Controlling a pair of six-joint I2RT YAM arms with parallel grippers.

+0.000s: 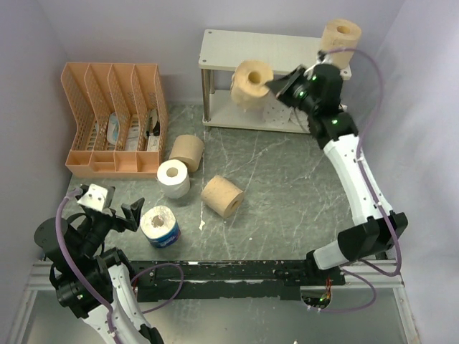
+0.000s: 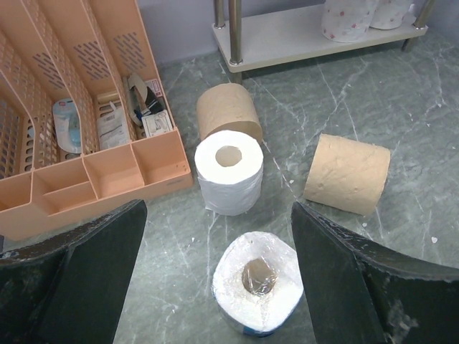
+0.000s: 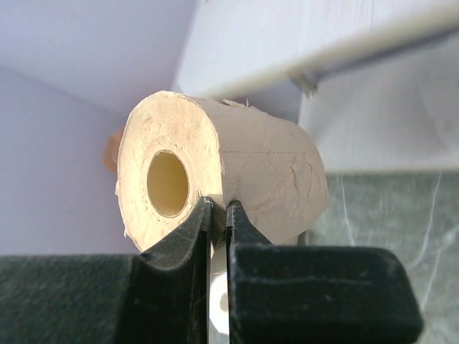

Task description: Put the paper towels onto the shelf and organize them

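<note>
The top board's clear part [image 1: 297, 56] is outward of my right gripper, so that gripper will next carry the tan roll outward and release it beside the standing roll.
My right gripper [image 1: 275, 85] is shut on a tan roll [image 1: 252, 82], pinching its rim [image 3: 215, 204], and holds it in the air in front of the shelf [image 1: 237, 44]. Another tan roll [image 1: 340, 36] stands on the shelf's top board at the right. White speckled rolls [image 2: 348, 18] sit on the lower board. On the table lie a tan roll [image 1: 186, 152], a white roll [image 1: 173, 178], a tan roll [image 1: 222, 196] and a blue-wrapped roll [image 1: 159, 226]. My left gripper [image 1: 115, 211] is open just left of and above the blue-wrapped roll [image 2: 257, 282].
An orange mesh file organizer [image 1: 115, 118] with small items stands at the back left, close to the tan and white rolls. A black rail [image 1: 237, 272] runs along the near edge. Walls close in at the back and both sides.
</note>
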